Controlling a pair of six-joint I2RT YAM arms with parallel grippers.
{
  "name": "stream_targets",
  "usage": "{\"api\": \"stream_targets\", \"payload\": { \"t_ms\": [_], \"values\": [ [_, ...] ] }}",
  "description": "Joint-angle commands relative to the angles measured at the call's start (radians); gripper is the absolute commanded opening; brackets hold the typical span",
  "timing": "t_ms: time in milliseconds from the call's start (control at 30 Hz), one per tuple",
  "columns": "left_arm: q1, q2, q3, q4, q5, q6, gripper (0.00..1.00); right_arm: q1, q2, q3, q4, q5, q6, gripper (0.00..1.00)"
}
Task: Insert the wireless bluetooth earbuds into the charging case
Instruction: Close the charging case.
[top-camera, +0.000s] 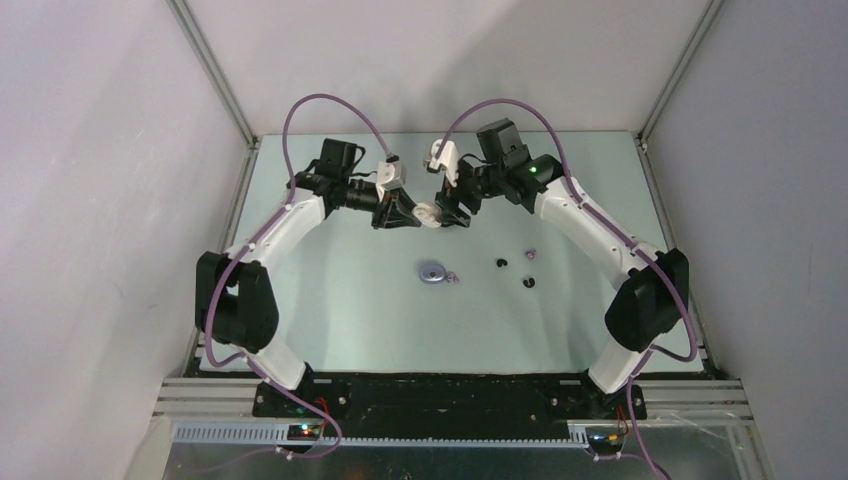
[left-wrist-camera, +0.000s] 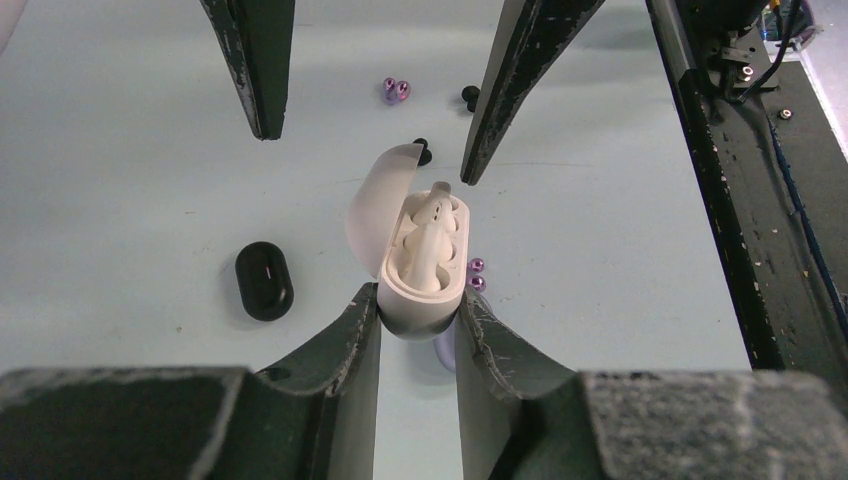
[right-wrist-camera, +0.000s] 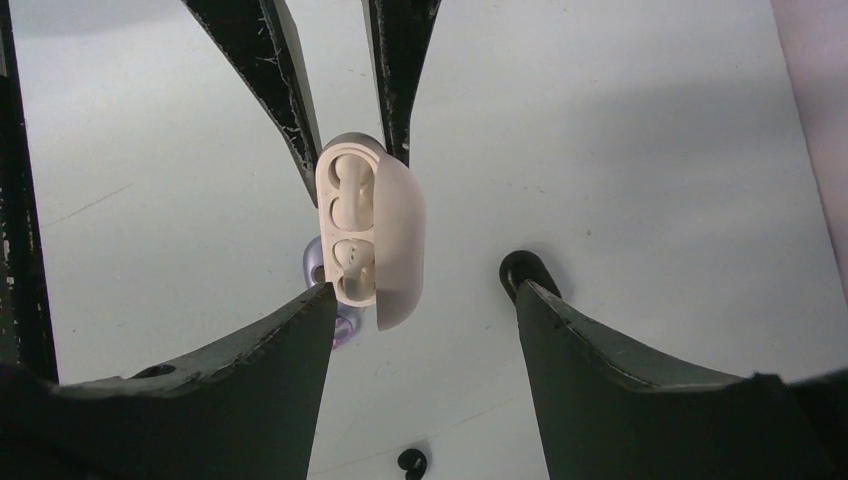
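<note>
The white case (top-camera: 428, 213) has both earbuds in its hollows. My left gripper should next go down toward the left in the top view and let go of the case on bare tabletop.
My left gripper (left-wrist-camera: 420, 310) is shut on the base of an open white charging case (left-wrist-camera: 425, 270) and holds it above the table; white earbuds sit in its wells. In the top view this case (top-camera: 428, 213) hangs between the left gripper (top-camera: 410, 213) and the right gripper (top-camera: 452, 212). My right gripper (right-wrist-camera: 425, 300) is open and empty, its fingers on either side of the case (right-wrist-camera: 365, 230), one tip close beside it. Loose on the table lie black buds (top-camera: 502, 263) (top-camera: 529, 282) and lavender buds (top-camera: 530, 254) (top-camera: 452, 278).
A lavender case (top-camera: 432, 272) lies on the table below the held case. A black oval case (left-wrist-camera: 264, 280) lies on the table to the left in the left wrist view. Walls close in the table at the back and on both sides.
</note>
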Motion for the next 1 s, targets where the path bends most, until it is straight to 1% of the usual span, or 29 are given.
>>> {"api": "stream_targets", "payload": {
  "t_ms": [0, 200, 267, 333, 367, 400, 433, 467, 500, 533, 600, 700, 800, 867, 900, 933, 967],
  "values": [
    [0.005, -0.021, 0.04, -0.001, 0.037, -0.009, 0.0, -0.002, -0.025, -0.005, -0.007, -0.037, -0.02, 0.72],
    [0.006, -0.02, 0.035, 0.018, 0.032, -0.04, 0.0, 0.0, -0.024, 0.001, -0.01, -0.048, -0.01, 0.72],
    [0.008, -0.021, 0.029, 0.035, 0.033, -0.064, 0.0, -0.001, -0.023, 0.007, -0.035, -0.071, -0.028, 0.73],
    [0.009, -0.027, 0.01, 0.092, 0.03, -0.128, 0.0, 0.004, -0.022, 0.007, -0.068, -0.096, -0.053, 0.73],
    [0.012, -0.03, -0.015, 0.182, 0.02, -0.226, 0.0, 0.008, -0.024, 0.004, -0.079, -0.097, -0.059, 0.73],
    [0.014, -0.031, -0.03, 0.314, 0.003, -0.362, 0.0, 0.016, -0.031, -0.003, -0.079, -0.093, -0.065, 0.73],
    [0.017, -0.031, -0.06, 0.379, -0.003, -0.441, 0.0, 0.024, -0.036, -0.016, -0.072, -0.082, -0.068, 0.73],
    [0.023, -0.029, -0.076, 0.53, -0.01, -0.598, 0.0, 0.029, -0.044, -0.022, -0.067, -0.078, -0.068, 0.73],
    [0.026, -0.023, -0.107, 0.605, -0.012, -0.671, 0.0, 0.034, -0.048, -0.031, -0.057, -0.067, -0.066, 0.73],
    [0.029, -0.017, -0.12, 0.714, -0.024, -0.793, 0.0, 0.034, -0.054, -0.036, -0.044, -0.061, -0.064, 0.73],
    [0.031, -0.001, -0.133, 0.759, -0.039, -0.879, 0.0, 0.036, -0.064, -0.047, -0.018, -0.028, -0.051, 0.73],
    [0.032, 0.016, -0.134, 0.742, -0.058, -0.903, 0.0, 0.031, -0.076, -0.073, 0.03, 0.07, -0.042, 0.73],
    [0.04, 0.036, -0.138, 0.721, -0.086, -0.946, 0.0, 0.011, -0.091, -0.092, 0.058, 0.13, -0.031, 0.73],
    [0.044, 0.053, -0.127, 0.636, -0.131, -0.917, 0.0, -0.023, -0.096, -0.102, 0.056, 0.135, -0.007, 0.73],
    [0.048, 0.06, -0.118, 0.542, -0.172, -0.879, 0.0, -0.051, -0.1, -0.114, 0.054, 0.131, 0.007, 0.74],
    [0.05, 0.078, -0.102, 0.49, -0.192, -0.864, 0.01, -0.078, -0.103, -0.133, 0.044, 0.126, 0.011, 0.74],
    [0.054, 0.088, -0.094, 0.406, -0.241, -0.843, 0.02, -0.089, -0.11, -0.146, 0.038, 0.123, 0.008, 0.74]
  ]
}}
